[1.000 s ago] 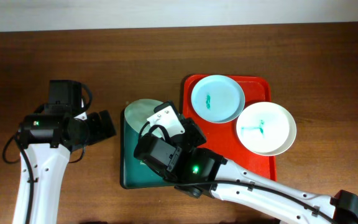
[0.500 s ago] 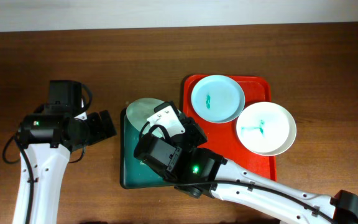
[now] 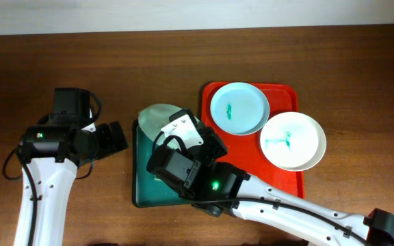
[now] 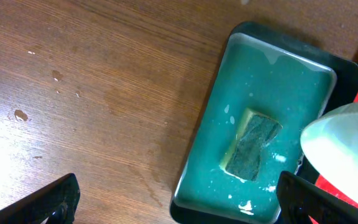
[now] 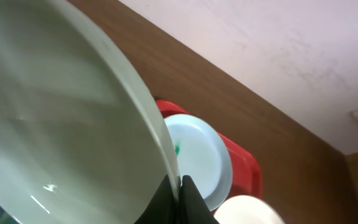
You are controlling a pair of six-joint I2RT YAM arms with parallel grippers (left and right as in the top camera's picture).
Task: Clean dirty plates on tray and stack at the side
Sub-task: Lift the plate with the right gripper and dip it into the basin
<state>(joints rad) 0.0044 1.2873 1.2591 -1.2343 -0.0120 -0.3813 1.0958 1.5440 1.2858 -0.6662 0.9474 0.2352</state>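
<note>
The side with the bare wood beyond the white plate point(image 3: 351, 146) is empty, so my right gripper next needs to go past the red tray point(image 3: 286, 179) and down there to release.
My right gripper point(image 5: 178, 194) is shut on the rim of a pale plate point(image 5: 61, 124), held tilted above the dark teal tray point(image 3: 141, 184); the plate also shows in the overhead view point(image 3: 157, 117). Two more plates lie on the red tray point(image 3: 286, 179): a pale-blue one point(image 3: 239, 108) and a white one point(image 3: 293, 141), both with teal smears. My left gripper point(image 4: 173, 205) is open and empty over the wood table, left of the teal tray point(image 4: 216, 112). The held plate's edge shows in the left wrist view point(image 4: 344, 149).
A green sponge point(image 4: 252, 144) lies in the wet teal tray. The table's far edge meets a light wall at the top of the overhead view. Bare wood lies left of the teal tray point(image 3: 81, 68).
The held plate has shifted slightly up over the teal tray. The left arm has not moved.
</note>
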